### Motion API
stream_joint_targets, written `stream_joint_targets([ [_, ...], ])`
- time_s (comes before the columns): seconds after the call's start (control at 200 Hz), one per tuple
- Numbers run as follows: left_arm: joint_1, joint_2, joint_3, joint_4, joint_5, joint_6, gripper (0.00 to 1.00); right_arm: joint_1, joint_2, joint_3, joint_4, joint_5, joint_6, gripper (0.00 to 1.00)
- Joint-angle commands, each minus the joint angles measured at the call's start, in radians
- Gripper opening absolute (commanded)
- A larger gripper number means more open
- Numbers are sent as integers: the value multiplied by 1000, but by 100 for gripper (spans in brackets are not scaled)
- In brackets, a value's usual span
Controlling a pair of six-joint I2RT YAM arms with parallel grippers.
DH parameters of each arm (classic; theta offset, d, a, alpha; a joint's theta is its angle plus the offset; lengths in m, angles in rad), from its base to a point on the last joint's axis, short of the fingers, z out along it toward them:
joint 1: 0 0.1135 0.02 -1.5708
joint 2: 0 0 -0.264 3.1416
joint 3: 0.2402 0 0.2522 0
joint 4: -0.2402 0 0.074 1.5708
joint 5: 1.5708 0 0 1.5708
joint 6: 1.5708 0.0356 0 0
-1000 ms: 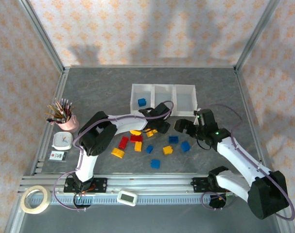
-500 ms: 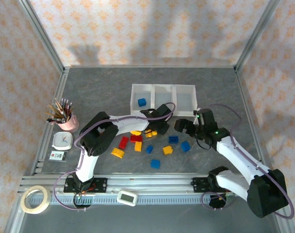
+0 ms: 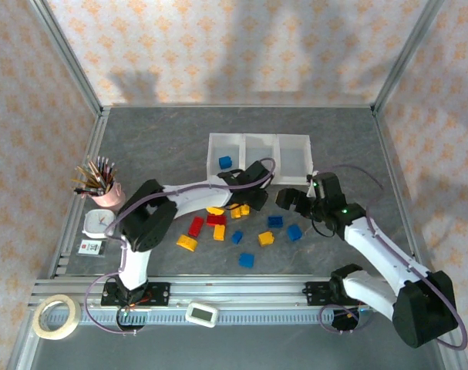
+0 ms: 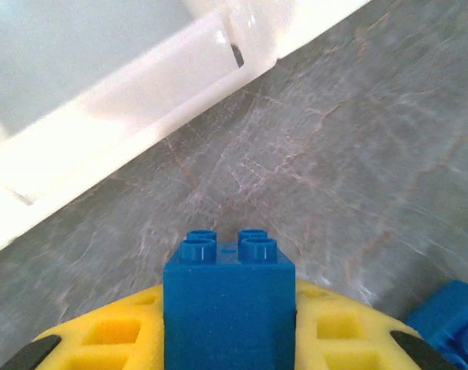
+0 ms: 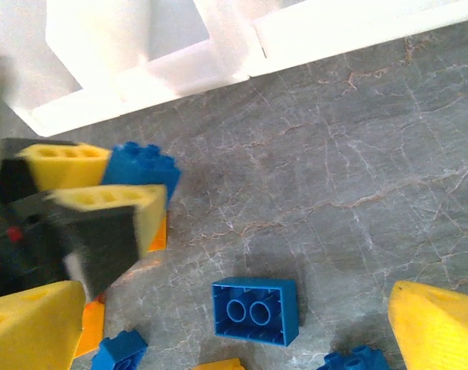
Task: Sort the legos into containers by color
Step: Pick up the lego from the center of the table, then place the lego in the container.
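Note:
My left gripper moves outward over the bin nearest the pink cup (image 3: 227, 155) next and releases its brick there, since a blue brick already lies in that bin.
My left gripper (image 3: 257, 199) is shut on a blue brick (image 4: 228, 302), studs pointing forward between its yellow pads (image 4: 110, 339), just in front of the white containers (image 3: 258, 137). The right wrist view catches the same brick (image 5: 143, 166) in that grip. One blue brick (image 3: 225, 163) lies in the left bin. Red (image 3: 196, 226), yellow (image 3: 187, 243) and blue (image 3: 247, 260) legos lie scattered on the grey table. My right gripper (image 3: 292, 199) hangs open over an upside-down blue brick (image 5: 255, 311), its fingers (image 5: 438, 324) well apart.
A pink cup of pencils (image 3: 106, 190) and a small white clock (image 3: 99, 223) stand at the left. A tape roll (image 3: 55, 316) and a white timer (image 3: 201, 313) rest on the front rail. The two grippers are close together near the bins' front wall (image 5: 180, 69).
The left gripper's jaws have closed onto the blue brick and the arm has shifted slightly. The right arm has stayed where it was.

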Motion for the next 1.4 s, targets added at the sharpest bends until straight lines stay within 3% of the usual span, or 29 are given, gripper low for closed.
stream_joint_targets([
  [0.0,2,-146,-48,47,-1,-28,25,-5,-18,59,-22,5,-25,100],
  [0.175,53,-280,-92,72,-61,-92,22,-3,-5,111,0,6,-23,100],
  [0.33,135,-304,-81,113,-121,-196,20,17,66,135,103,-38,2,100],
  [0.536,217,-180,16,123,-162,-289,19,63,163,159,232,-40,15,100],
  [0.806,316,-3,143,181,-83,-338,19,64,233,148,385,-110,-7,100],
  [1.006,337,150,273,124,-82,-333,19,62,246,150,419,-80,-21,100],
  [1.151,341,220,334,58,-141,-336,20,62,259,173,400,-84,-25,100],
  [1.391,340,244,346,68,-130,-346,38,62,259,200,387,-80,-28,100],
])
